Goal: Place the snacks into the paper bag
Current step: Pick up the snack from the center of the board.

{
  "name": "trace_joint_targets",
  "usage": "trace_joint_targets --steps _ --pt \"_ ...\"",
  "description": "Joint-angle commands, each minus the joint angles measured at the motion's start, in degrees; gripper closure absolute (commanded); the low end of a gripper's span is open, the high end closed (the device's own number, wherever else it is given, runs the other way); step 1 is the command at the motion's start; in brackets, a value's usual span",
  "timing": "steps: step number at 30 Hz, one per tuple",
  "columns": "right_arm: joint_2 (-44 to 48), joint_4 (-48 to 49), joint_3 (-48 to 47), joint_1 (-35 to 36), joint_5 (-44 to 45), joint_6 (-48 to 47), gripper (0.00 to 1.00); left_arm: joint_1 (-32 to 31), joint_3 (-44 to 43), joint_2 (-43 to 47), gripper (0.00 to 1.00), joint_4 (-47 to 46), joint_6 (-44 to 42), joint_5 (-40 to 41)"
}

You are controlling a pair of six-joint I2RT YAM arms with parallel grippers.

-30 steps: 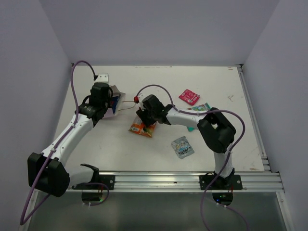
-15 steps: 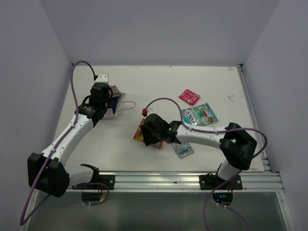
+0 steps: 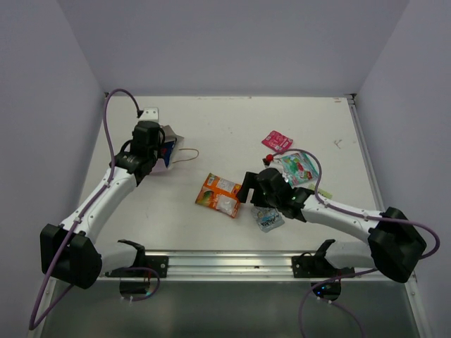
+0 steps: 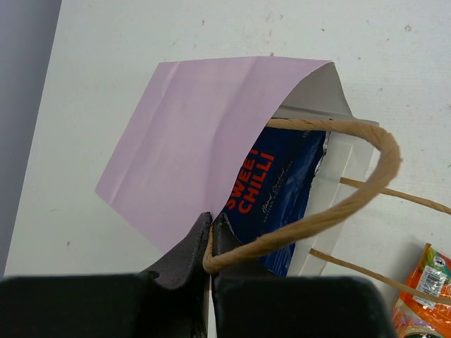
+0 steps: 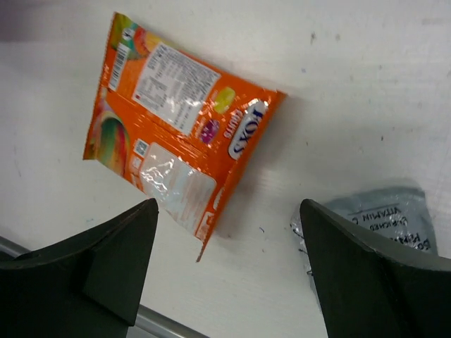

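Observation:
The right gripper tilts and lowers onto the orange packet's nearest edge (image 3: 236, 203) (image 5: 228, 187) next, since that edge lies below it and to its left in the top view.
The pale pink paper bag (image 3: 169, 145) lies at the far left with its mouth facing right. My left gripper (image 4: 210, 227) is shut on the bag's pink edge (image 4: 204, 134) and a tan string handle (image 4: 317, 218). A dark blue packet (image 4: 275, 186) sits inside the bag. The orange packet (image 3: 219, 194) lies flat at mid-table, and it also shows in the right wrist view (image 5: 176, 120). My right gripper (image 5: 227, 211) is open and empty, just right of the orange packet and left of the silver-grey packet (image 5: 384, 218).
The teal-green packet (image 3: 299, 168) and the pink-red packet (image 3: 277, 141) lie at the right, behind my right arm. The silver-grey packet (image 3: 269, 220) lies close under that arm. A metal rail (image 3: 232, 264) runs along the near edge.
My right gripper has pulled back to the right and toward the near edge, off the orange packet, which now lies uncovered. The left arm and bag have not moved.

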State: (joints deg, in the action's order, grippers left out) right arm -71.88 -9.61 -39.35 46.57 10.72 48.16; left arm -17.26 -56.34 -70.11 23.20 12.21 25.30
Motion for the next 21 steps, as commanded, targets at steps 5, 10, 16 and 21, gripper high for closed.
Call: trace_joint_targets --steps 5,10,16,21 --pt "0.51 18.28 10.08 0.37 -2.28 15.29 0.07 0.56 0.17 1.2 1.0 -2.72 -0.87 -0.07" --pt "-4.75 29.45 13.42 -0.33 -5.27 17.84 0.06 0.56 0.17 1.2 1.0 -2.63 -0.87 -0.16" --pt "-14.33 39.66 13.87 -0.6 -8.61 19.42 0.14 0.56 0.26 1.29 1.0 -2.63 -0.96 0.01" --pt "-20.74 41.6 14.04 -0.95 -9.05 21.0 0.21 0.56 0.26 1.29 1.0 -2.72 -0.96 0.1"
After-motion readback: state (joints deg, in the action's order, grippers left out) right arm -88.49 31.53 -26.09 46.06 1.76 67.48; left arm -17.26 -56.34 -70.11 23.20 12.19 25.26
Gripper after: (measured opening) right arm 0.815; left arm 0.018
